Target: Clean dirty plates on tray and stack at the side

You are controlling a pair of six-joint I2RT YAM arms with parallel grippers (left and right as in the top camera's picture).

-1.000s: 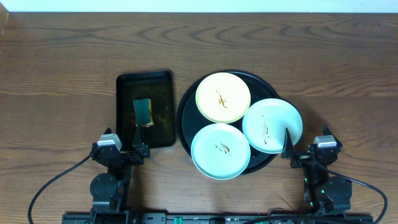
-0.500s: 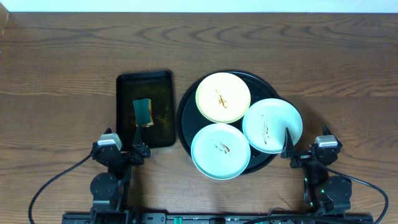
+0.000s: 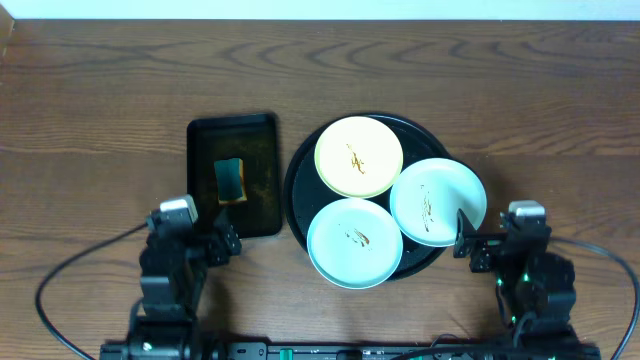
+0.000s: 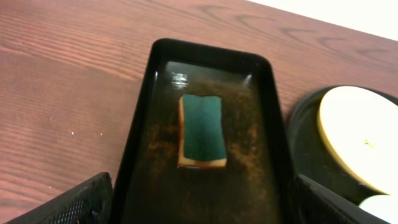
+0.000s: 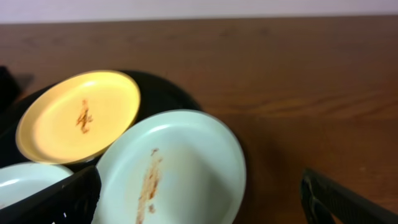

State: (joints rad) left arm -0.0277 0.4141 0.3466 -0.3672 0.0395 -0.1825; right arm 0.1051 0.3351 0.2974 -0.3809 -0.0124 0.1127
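Observation:
My left gripper needs to move outward and down over the green and yellow sponge's middle (image 3: 229, 181) (image 4: 203, 129) to close, because the sponge's middle is farther out and lower than the open fingers.
The round black tray (image 3: 298, 190) holds three plates with brown smears. The pale yellow plate (image 3: 358, 156) is at the back, one mint-white plate (image 3: 437, 200) at the right, the other mint-white plate (image 3: 354, 242) at the front. My right gripper (image 3: 492, 243) is open and empty just behind the right plate's near edge; in the right wrist view its fingers (image 5: 202, 208) straddle that plate (image 5: 180, 168), with the yellow plate (image 5: 78, 115) beyond. My left gripper (image 3: 195, 245) is open and empty at the near end of the rectangular tray; it also shows in the left wrist view (image 4: 199, 214).
A smaller black rectangular tray (image 3: 262, 135) lies left of the round tray, with a green and yellow sponge (image 3: 231, 180) in brownish liquid. The sponge (image 4: 201, 129) lies ahead of the left fingers. Bare wooden table surrounds both trays.
Both wrists have tilted downward from their rest poses. The plates, trays and sponge have not moved.

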